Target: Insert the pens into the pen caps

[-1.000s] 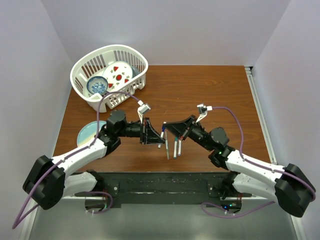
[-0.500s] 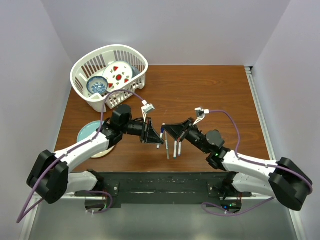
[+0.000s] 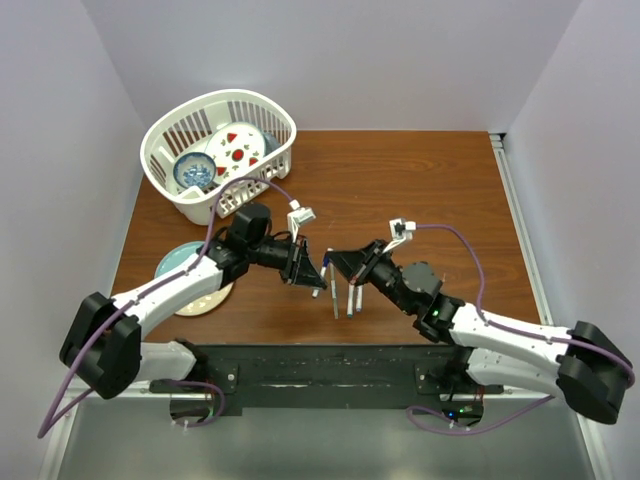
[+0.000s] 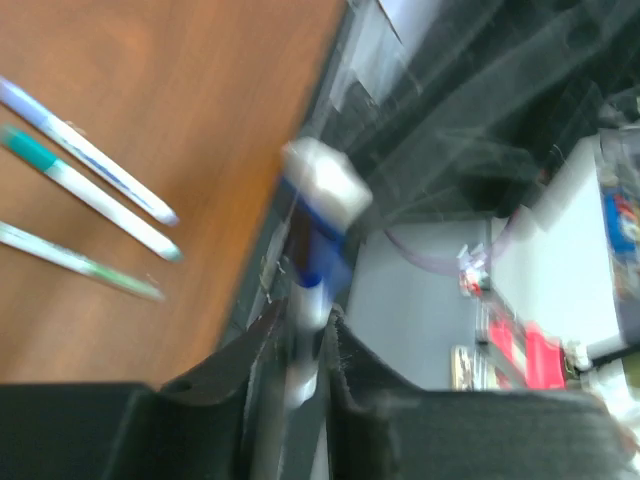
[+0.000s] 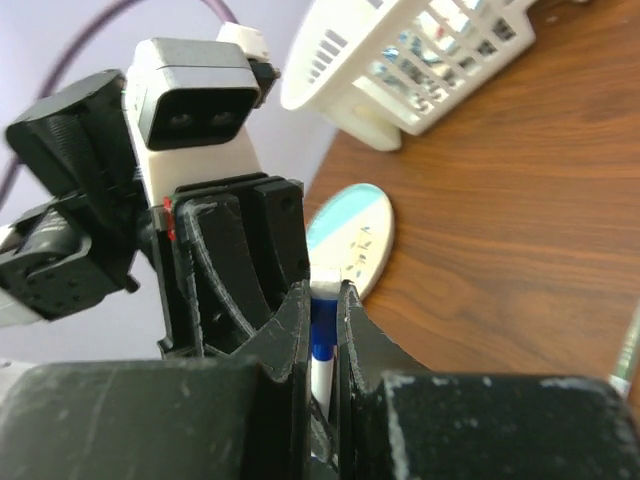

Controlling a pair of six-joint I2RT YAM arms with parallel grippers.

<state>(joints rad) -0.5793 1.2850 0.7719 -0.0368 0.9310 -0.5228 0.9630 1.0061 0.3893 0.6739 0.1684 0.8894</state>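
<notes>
Bare wood beside the pens lies below and toward the right in the top view. My right gripper needs to go down that way and let go of the blue pen.
My left gripper (image 3: 305, 268) and right gripper (image 3: 347, 266) meet tip to tip above the table's near middle. In the left wrist view the left gripper (image 4: 308, 315) is shut on a white pen (image 4: 303, 345). A blue pen cap (image 4: 318, 262) shows on that pen's far end, blurred. In the right wrist view the right gripper (image 5: 322, 290) is shut on a blue pen cap (image 5: 322, 335), with white barrel below it. Whether both hold one pen I cannot tell. Three more pens (image 4: 95, 195) lie side by side on the wood, also seen from above as pens (image 3: 342, 298) below the grippers.
A white basket (image 3: 220, 98) holding dishes stands at the back left. A pale blue plate (image 3: 172, 266) lies partly under the left arm; the same plate (image 5: 350, 235) and basket (image 5: 420, 70) show in the right wrist view. The brown table (image 3: 430, 190) ends at a black rail by the bases.
The left arm has swung a little right and away, and the right arm has stretched lower toward it. Both grippers stay shut and close together.
</notes>
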